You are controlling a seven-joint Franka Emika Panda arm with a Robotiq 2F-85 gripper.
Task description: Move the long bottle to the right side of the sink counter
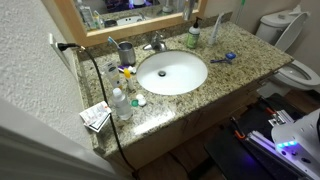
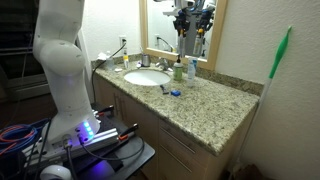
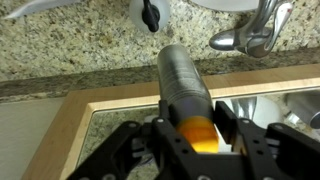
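Observation:
The long bottle will go on the bare granite (image 1: 238,47) beside the blue item, as that spot is on the right side of the sink. My gripper will move toward the toilet and down next to release it there.
In the wrist view my gripper (image 3: 195,122) is shut on the long bottle (image 3: 184,78), with the fingers on either side of its orange-yellow top. Its dark grey body points away toward the speckled granite sink counter (image 3: 70,40) and the chrome faucet (image 3: 250,35). In an exterior view the gripper (image 2: 190,20) hangs high in front of the mirror, above the faucet end of the counter (image 2: 215,108). The white oval basin (image 1: 172,72) shows in both exterior views (image 2: 148,77).
A squat green bottle with a black pump top (image 1: 193,37) stands behind the basin. A clear plastic bottle (image 1: 120,103) and small items sit at one end of the counter. A blue item (image 1: 228,57) lies beside the basin. A toilet (image 1: 297,72) stands past the counter.

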